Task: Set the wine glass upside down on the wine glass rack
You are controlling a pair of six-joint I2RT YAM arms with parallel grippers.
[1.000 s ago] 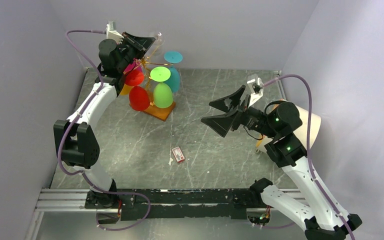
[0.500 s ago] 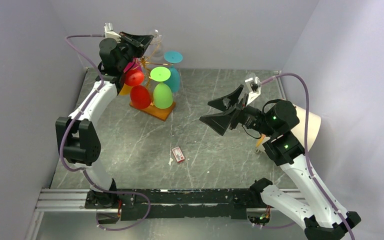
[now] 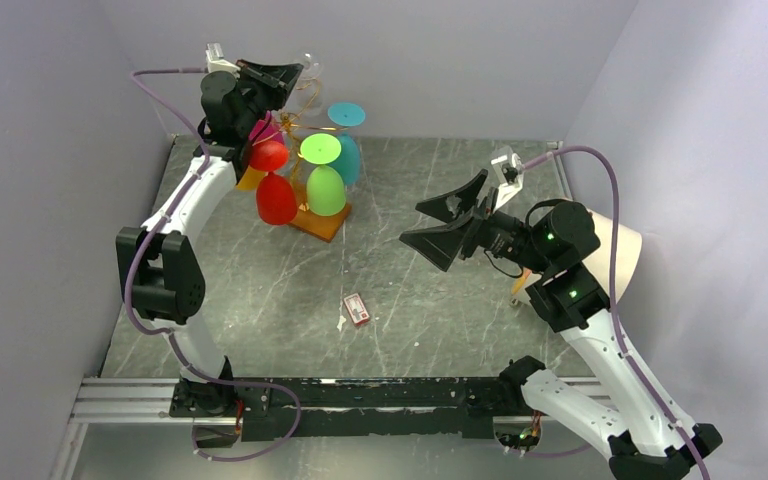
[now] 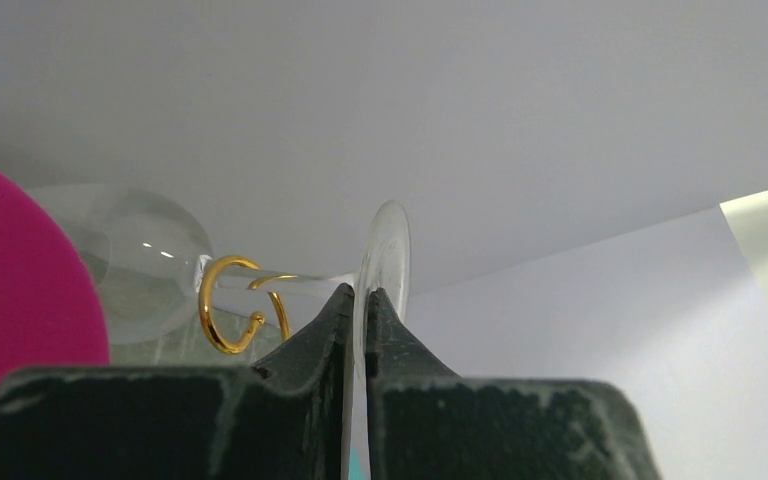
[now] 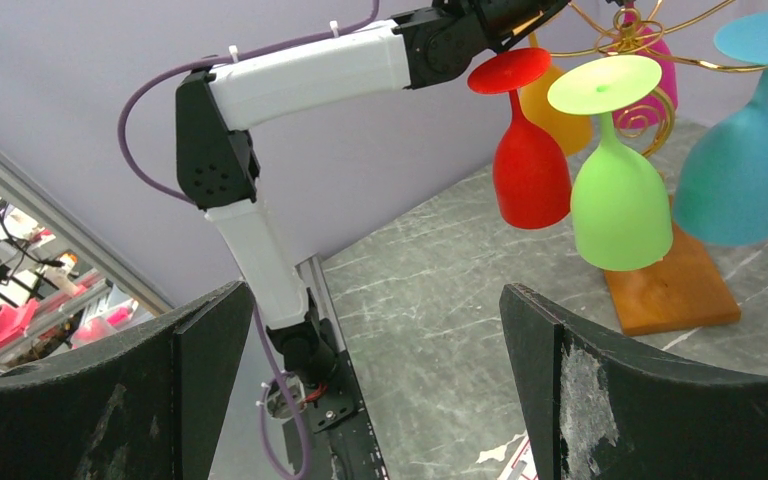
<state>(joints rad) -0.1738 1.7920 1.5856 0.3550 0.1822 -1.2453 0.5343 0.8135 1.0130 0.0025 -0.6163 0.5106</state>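
I have the gold scroll [image 4: 222, 318] below my left gripper, and the stem is already through it. I should move the foot down onto the scroll with my left gripper next and release.
The clear wine glass [image 3: 310, 72] hangs upside down at the rack's back. My left gripper [image 3: 293, 73] is shut on its round foot. In the left wrist view the foot's rim [image 4: 388, 250] sits pinched edge-on between the fingertips of the left gripper [image 4: 360, 292], the stem runs left through a gold scroll [image 4: 222, 318], and the bowl [image 4: 145, 258] lies beyond it. The wine glass rack [image 3: 294, 124] stands on its wooden base [image 3: 322, 223]. My right gripper [image 3: 415, 222] hangs wide open over mid-table, empty, facing the wine glass rack [image 5: 650, 28].
Red [image 3: 277, 198], green [image 3: 326, 188], teal [image 3: 346, 155], magenta [image 3: 262, 131] and orange [image 3: 249, 179] glasses hang upside down on the rack. A small red and white packet [image 3: 357, 309] lies on the table. The back wall is close behind the rack.
My left arm has risen a little and drawn back with the clear glass. The right gripper held still, open throughout.
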